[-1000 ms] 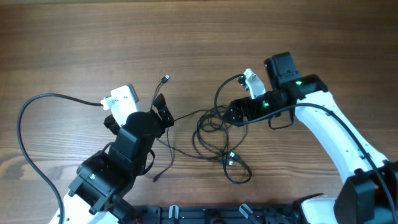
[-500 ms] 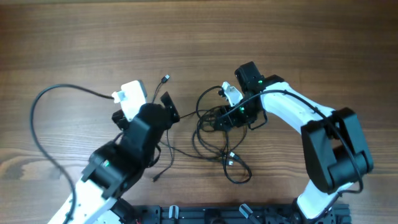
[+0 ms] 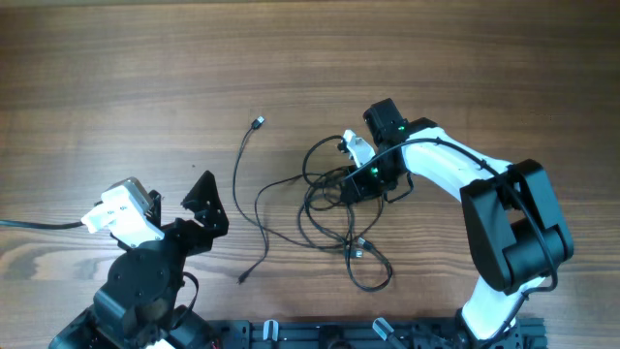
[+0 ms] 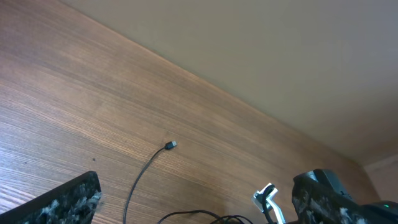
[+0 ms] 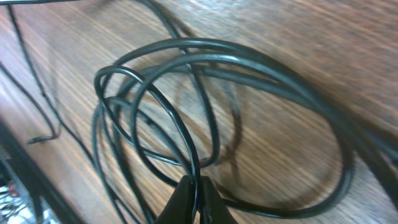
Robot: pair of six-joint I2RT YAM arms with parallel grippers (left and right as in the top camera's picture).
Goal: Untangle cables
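Observation:
The crossing loops lie below the gripper's fingers, so I will raise my right gripper next. It will pull the thicker black cord high above the tabletop and then let it go.
The cables (image 3: 329, 215) lie as a tangle of thin black loops at the table's middle. In the right wrist view the loops (image 5: 217, 118) cross each other just ahead of my jaws. My right gripper (image 3: 346, 187) (image 5: 196, 194) is shut on one black strand at the tangle's upper right. A cable (image 3: 239, 184) runs from a silver-tipped plug (image 3: 258, 122) (image 4: 171, 145) down and then right into the tangle. My left gripper (image 3: 207, 207) (image 4: 198, 208) stands open and holds nothing, left of that cable and apart from it.
A black rail (image 3: 320, 334) lines the table's front edge. The left arm's own thick wire (image 3: 39, 225) trails off to the left. The right arm (image 3: 465, 170) reaches in from the lower right, and its white mount (image 4: 267, 199) shows in the left wrist view.
My left arm has drawn back down and to the left, uncovering the cable. My right gripper has closed on a strand of the tangle.

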